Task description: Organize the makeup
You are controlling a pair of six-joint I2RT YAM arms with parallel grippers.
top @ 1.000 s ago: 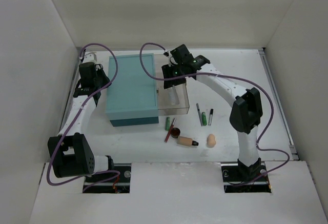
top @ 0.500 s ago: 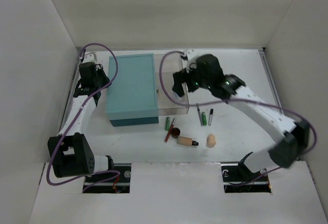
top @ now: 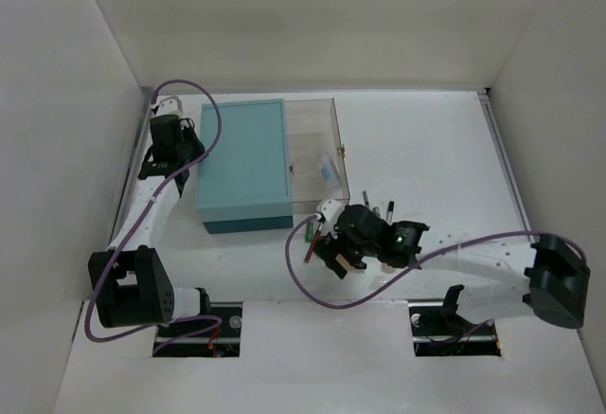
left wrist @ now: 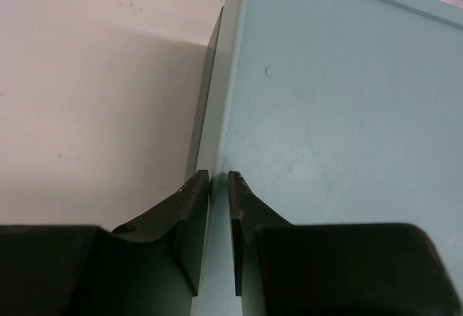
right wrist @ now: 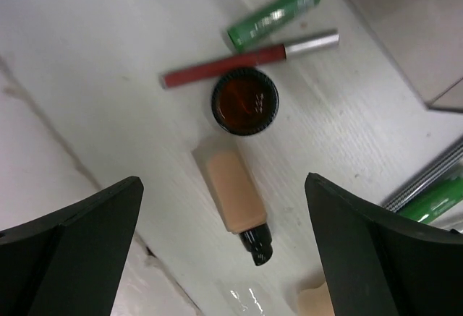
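My right gripper lowers onto the bottle's beige body next and closes across its sides, since the bottle lies below, lengthwise between the open fingers.
The makeup lies on the table in front of the teal box. In the right wrist view I see a beige dark-capped bottle, a brown round pot, a red pencil, a green tube, a green pencil and the edge of a peach sponge. My right gripper hovers wide open above the bottle, which lies between its fingers, untouched. My left gripper is shut on the box's left top edge. From above, the right gripper hides most of the makeup.
The box's clear drawer stands pulled out to the right, with a small pale tube lying in it. A dark pencil lies just beyond the right gripper. White walls close in the table at the left, back and right.
My right arm has swung from the drawer down to the makeup in front, and its gripper has opened wide. The pale tube now lies free in the drawer. The left arm has not moved.
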